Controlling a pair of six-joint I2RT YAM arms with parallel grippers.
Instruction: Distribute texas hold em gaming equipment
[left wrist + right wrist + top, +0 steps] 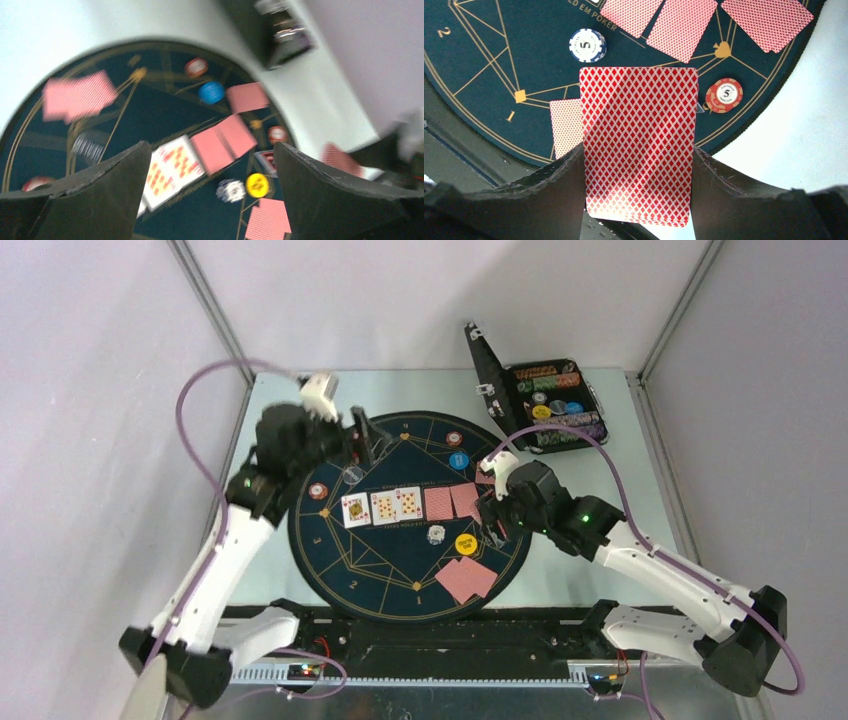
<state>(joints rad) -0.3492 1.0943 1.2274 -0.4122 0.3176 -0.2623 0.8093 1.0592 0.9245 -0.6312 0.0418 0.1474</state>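
Note:
The right gripper swings to the bare mat beside the white chip (436,534) next, lowers and releases, since that mat lies below and to its left in the top view.
My right gripper (639,155) is shut on a stack of red-backed cards (639,145), held over the mat's right edge (497,508). High over the mat's upper left, my left gripper (211,150) stands open (365,435) with nothing between its fingers. Three face-up cards (382,506) and two face-down cards (452,501) lie in a row across the mat's middle. Two more face-down cards (466,578) lie near the front. A yellow disc (465,544), a white chip (436,534), a blue chip (458,459) and red chips (318,490) are spread over the mat.
The round dark-blue mat (390,570) fills the middle of the table. A black hinged case (550,405) with rows of chips stands open at the back right. Grey walls and metal posts close in the table on three sides.

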